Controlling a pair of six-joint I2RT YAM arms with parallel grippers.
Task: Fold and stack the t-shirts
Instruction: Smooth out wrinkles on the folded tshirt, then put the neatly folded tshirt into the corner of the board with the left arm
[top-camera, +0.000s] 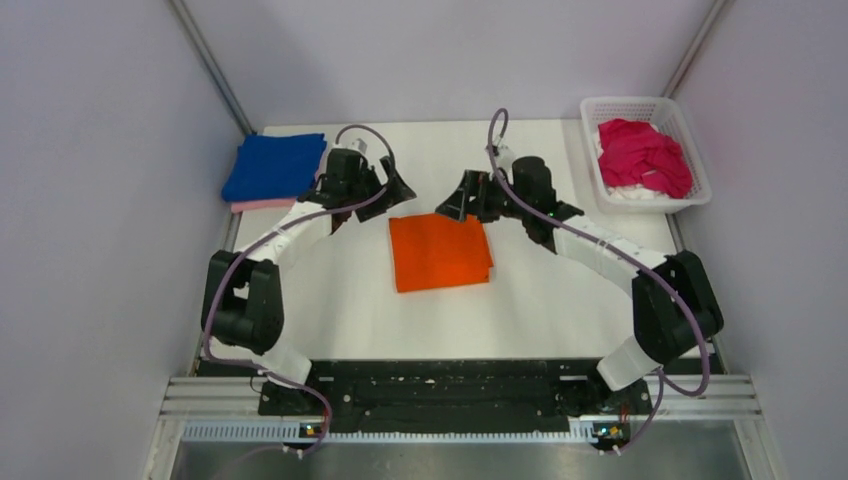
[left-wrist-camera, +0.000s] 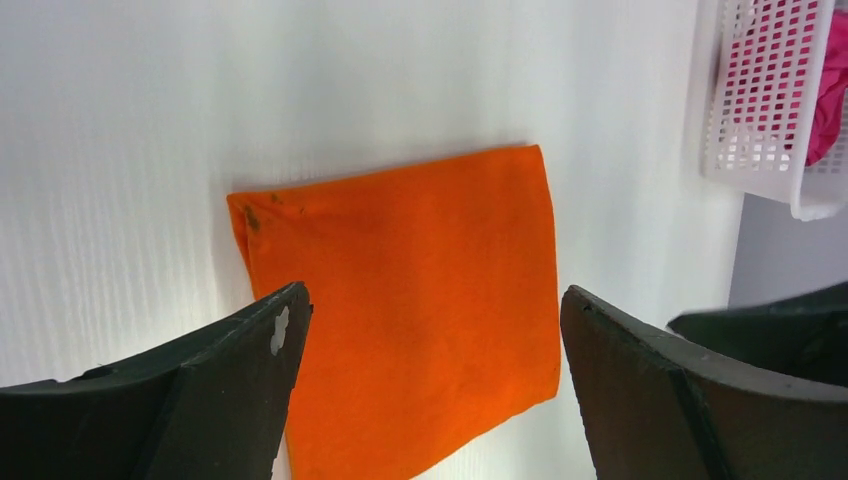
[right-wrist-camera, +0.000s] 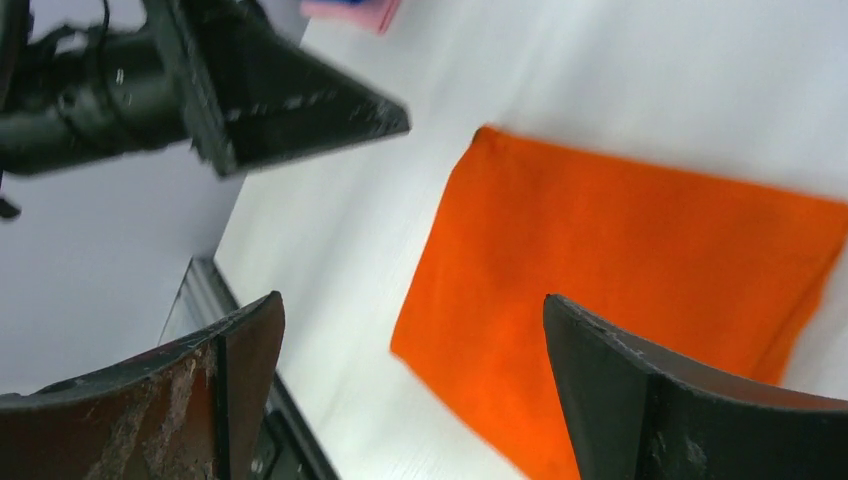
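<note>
The orange shirt already lies folded flat, so the robot's left gripper will next go back and down onto the middle of the orange shirt's side edge facing the blue t-shirt.
A folded orange t-shirt lies flat at the table's middle; it also shows in the left wrist view and the right wrist view. A folded blue t-shirt lies on a pale pink one at the far left. A magenta t-shirt is crumpled in the white basket. My left gripper hovers open and empty above the orange shirt's far left corner. My right gripper hovers open and empty above its far right corner.
The white lattice basket stands at the far right corner and shows in the left wrist view. Some white cloth lies under the magenta shirt. Grey walls close in the table on the left, right and back. The black base rail runs along the near edge.
</note>
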